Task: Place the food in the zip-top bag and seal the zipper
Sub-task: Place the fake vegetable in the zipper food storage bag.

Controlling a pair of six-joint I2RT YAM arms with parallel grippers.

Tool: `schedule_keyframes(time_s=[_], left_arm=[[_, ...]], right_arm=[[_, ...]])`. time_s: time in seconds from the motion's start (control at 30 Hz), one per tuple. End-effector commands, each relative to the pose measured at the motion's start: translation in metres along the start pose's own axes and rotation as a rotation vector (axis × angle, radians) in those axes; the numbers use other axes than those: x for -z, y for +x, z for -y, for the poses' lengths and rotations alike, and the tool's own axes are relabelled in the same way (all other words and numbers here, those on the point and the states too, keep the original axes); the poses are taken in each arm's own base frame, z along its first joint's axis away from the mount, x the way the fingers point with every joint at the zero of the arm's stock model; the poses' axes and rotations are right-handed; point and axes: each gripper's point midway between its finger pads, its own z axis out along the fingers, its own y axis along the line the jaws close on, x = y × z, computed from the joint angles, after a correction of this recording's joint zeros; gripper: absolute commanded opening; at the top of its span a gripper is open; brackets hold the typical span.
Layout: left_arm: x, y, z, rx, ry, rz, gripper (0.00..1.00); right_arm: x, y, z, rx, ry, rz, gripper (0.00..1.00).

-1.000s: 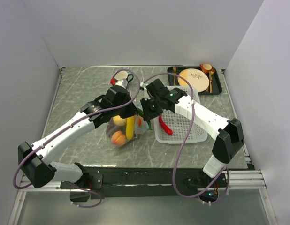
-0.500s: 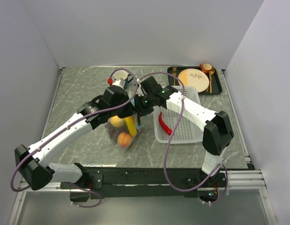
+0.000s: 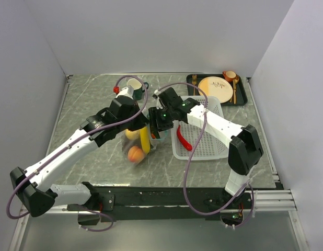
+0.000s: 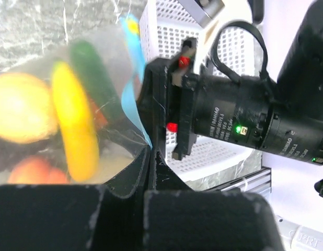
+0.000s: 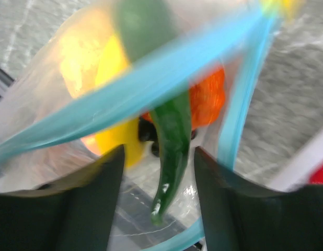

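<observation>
Only the red chili [image 3: 183, 140] remains in the white basket, so next I need to raise my right gripper from the bag's opening, then lower to the chili's near end.
The clear zip-top bag [image 3: 126, 148] hangs from my left gripper [image 3: 141, 124], which is shut on its mouth edge [image 4: 150, 154]. Inside are a peach [image 3: 135, 154], a yellow banana [image 3: 145, 141], a pear [image 4: 20, 107], an orange [image 5: 208, 97] and dark grapes. The teal zipper [image 5: 125, 99] gapes open. My right gripper [image 5: 159, 193] is open at the bag's mouth, its fingers either side of the green pepper [image 5: 174, 136], which points down into the bag without touching them. The red chili [image 3: 183, 140] lies in the white basket.
The white mesh basket [image 3: 203, 144] stands just right of the bag. A dark tray with a cream plate [image 3: 215, 86] and cutlery is at the back right. A mug [image 3: 134, 84] stands behind the left arm.
My right gripper has moved left from the basket's edge to the bag's mouth with the green pepper. The left arm has shifted slightly left, still holding the bag.
</observation>
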Motion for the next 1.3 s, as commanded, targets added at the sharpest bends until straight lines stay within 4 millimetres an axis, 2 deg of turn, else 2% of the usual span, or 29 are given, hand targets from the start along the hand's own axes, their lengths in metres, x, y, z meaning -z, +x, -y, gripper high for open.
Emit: schedule_keyframes(time_s=[0.0,0.13,0.27,0.33,0.43,0.5,0.53,0.6,0.63,0.7,0.73,0.83,0.93,1.27], left_arm=[[0.021,-0.025,0.017,0.038,0.067,0.104,0.01],[0.02,-0.027,0.012,0.03,0.041,0.113,0.01],[0.017,-0.023,0.005,0.034,0.018,0.106,0.01],[0.015,-0.021,0.006,0.038,0.023,0.102,0.01],[0.014,-0.019,0.004,0.04,0.018,0.096,0.01],[0.014,-0.019,0.005,0.037,0.018,0.096,0.01],[0.014,-0.02,0.005,0.034,0.017,0.097,0.01],[0.014,-0.021,0.005,0.03,0.018,0.1,0.01],[0.013,-0.02,0.004,0.026,0.014,0.098,0.01],[0.013,-0.02,0.005,0.024,0.015,0.094,0.01],[0.012,-0.02,0.006,0.024,0.015,0.094,0.01],[0.012,-0.02,0.006,0.027,0.019,0.095,0.01],[0.011,-0.019,0.006,0.03,0.018,0.091,0.01],[0.01,-0.018,0.005,0.024,0.008,0.082,0.01]], right_arm=[[0.034,-0.009,0.006,0.072,0.075,0.085,0.7],[0.05,-0.013,0.014,0.062,0.123,0.153,0.77],[0.08,-0.024,0.023,0.028,0.174,0.257,0.78],[0.088,-0.025,0.034,-0.009,0.212,0.292,0.78],[0.113,-0.029,0.048,-0.058,0.26,0.376,0.78],[0.119,-0.027,0.054,-0.064,0.269,0.396,0.79],[0.12,-0.023,0.065,-0.085,0.289,0.399,0.81],[0.117,-0.017,0.077,-0.104,0.303,0.385,0.81],[0.109,-0.007,0.09,-0.111,0.325,0.347,0.8],[0.098,0.006,0.101,-0.11,0.339,0.282,0.81],[0.085,0.019,0.109,-0.091,0.353,0.219,0.81],[0.065,0.044,0.124,-0.072,0.378,0.105,0.81],[0.049,0.06,0.129,-0.073,0.357,0.039,0.81],[0.019,0.08,0.146,-0.088,0.379,-0.04,0.8]])
